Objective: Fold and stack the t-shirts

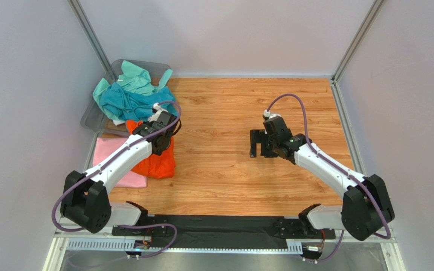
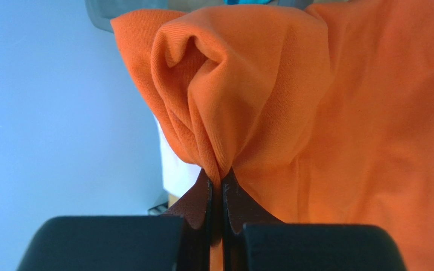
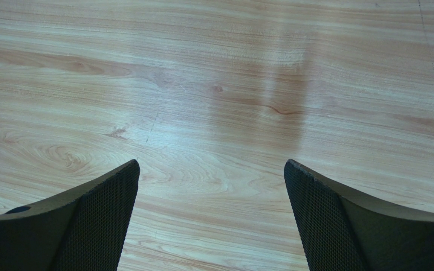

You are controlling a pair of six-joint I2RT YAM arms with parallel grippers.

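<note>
My left gripper will swing to the left in the top view next, over the pale pink t-shirt, because the orange t-shirt (image 1: 158,162) still covers only part of it.
The bright orange t-shirt (image 1: 158,162) hangs bunched at the left of the table, partly over the flat pale pink t-shirt (image 1: 112,158). My left gripper (image 1: 156,125) is shut on a pinched fold of the orange t-shirt (image 2: 247,101), which fills the left wrist view; the gripper (image 2: 221,179) has its jaws pressed together on the cloth. A teal t-shirt (image 1: 126,103) and a mint green t-shirt (image 1: 137,76) lie heaped in the grey bin (image 1: 92,117) at the back left. My right gripper (image 1: 257,148) is open and empty over bare wood (image 3: 213,101).
The grey see-through bin stands in the back left corner against the white wall. White walls close in the table on the left, back and right. Wooden tabletop (image 1: 242,180) shows between the arms.
</note>
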